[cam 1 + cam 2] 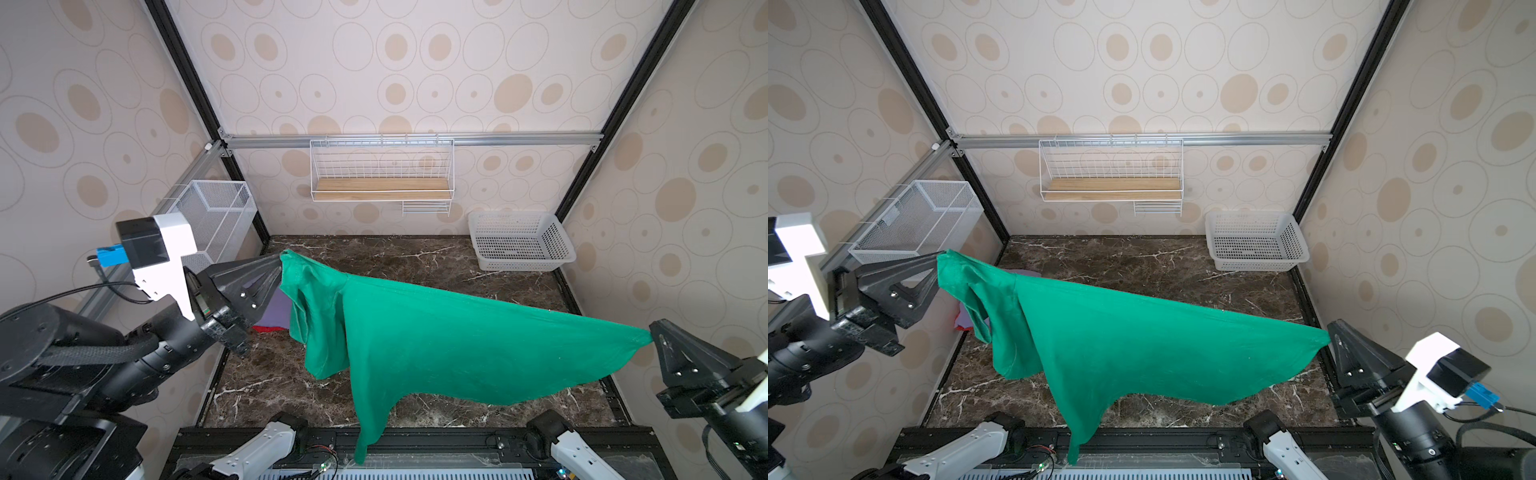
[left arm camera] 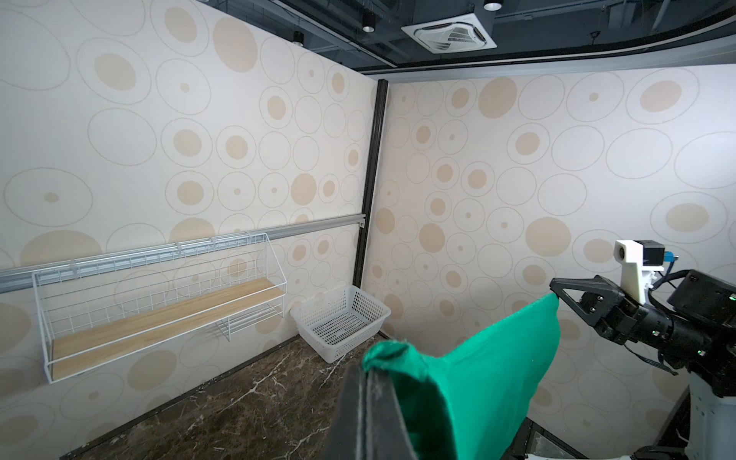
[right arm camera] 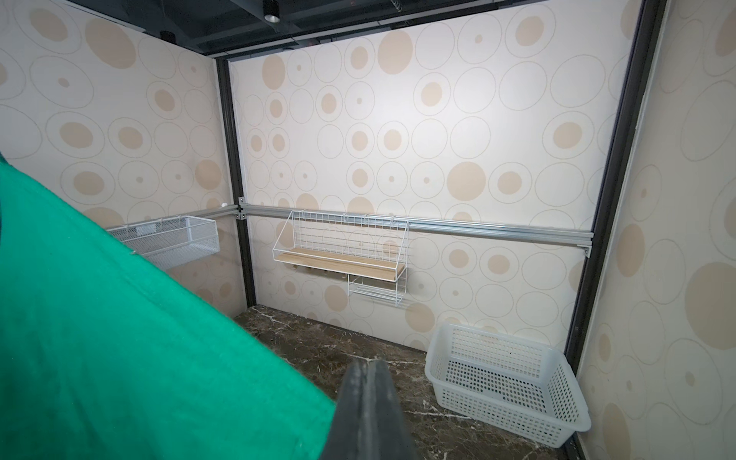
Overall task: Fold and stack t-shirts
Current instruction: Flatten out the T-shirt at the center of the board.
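The t-shirt is still hanging above the table, so the robot's right gripper will next move down and outward to the bare marble by the basket and let go of the t-shirt's corner.
An emerald-green t-shirt (image 1: 436,345) (image 1: 1142,349) hangs stretched in the air above the dark marble table (image 1: 415,257). My left gripper (image 1: 279,261) (image 1: 937,259) (image 2: 368,368) is shut on one corner of it at the left. At the right, my right gripper (image 1: 651,332) (image 1: 1329,330) (image 3: 368,364) is shut on the opposite corner. A sleeve and a long flap droop down past the table's front edge. Behind the left gripper, a lavender-purple t-shirt (image 1: 272,311) and a red t-shirt (image 1: 266,329) lie on the table, mostly hidden.
A white perforated plastic basket (image 1: 519,241) (image 3: 506,390) stands at the back right corner. A wire shelf with a wooden board (image 1: 382,174) hangs on the back wall. On the left wall hangs a white mesh bin (image 1: 216,208). Both arm bases (image 1: 266,449) sit at the front edge.
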You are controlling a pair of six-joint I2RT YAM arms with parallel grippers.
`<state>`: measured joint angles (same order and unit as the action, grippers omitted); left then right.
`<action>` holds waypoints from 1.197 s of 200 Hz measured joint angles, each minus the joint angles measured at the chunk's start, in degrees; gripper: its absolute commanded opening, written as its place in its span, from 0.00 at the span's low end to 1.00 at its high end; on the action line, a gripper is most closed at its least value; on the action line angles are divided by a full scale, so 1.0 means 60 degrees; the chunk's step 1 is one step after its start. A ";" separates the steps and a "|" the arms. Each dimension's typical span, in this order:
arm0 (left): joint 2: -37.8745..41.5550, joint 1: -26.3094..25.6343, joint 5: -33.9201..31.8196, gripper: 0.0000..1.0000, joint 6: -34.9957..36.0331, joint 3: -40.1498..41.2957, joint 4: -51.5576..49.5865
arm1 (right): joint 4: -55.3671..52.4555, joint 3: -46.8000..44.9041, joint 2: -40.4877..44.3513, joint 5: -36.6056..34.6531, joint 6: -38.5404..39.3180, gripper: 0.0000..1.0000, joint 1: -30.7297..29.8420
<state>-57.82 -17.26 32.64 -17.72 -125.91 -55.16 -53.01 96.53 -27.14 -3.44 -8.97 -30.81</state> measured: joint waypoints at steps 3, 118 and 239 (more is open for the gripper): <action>-0.0025 0.0000 -0.0015 0.00 -0.0004 0.0084 0.0000 | -0.0025 -0.0011 0.0000 -0.0040 0.0000 0.00 0.0000; -0.3286 0.0000 -0.0765 0.09 -0.0076 0.3960 0.1293 | 0.1137 -0.4255 -0.1366 -0.3096 0.0047 0.00 0.0004; -0.9788 0.0004 -0.3603 0.22 0.0601 -0.0073 0.1362 | 0.6240 -0.5268 -0.8535 -0.6237 0.0546 0.00 0.0284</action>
<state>-116.55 -17.23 11.03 -14.11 -126.34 -46.98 -15.57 64.93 -78.35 -40.86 -5.69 -29.10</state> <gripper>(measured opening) 0.188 0.044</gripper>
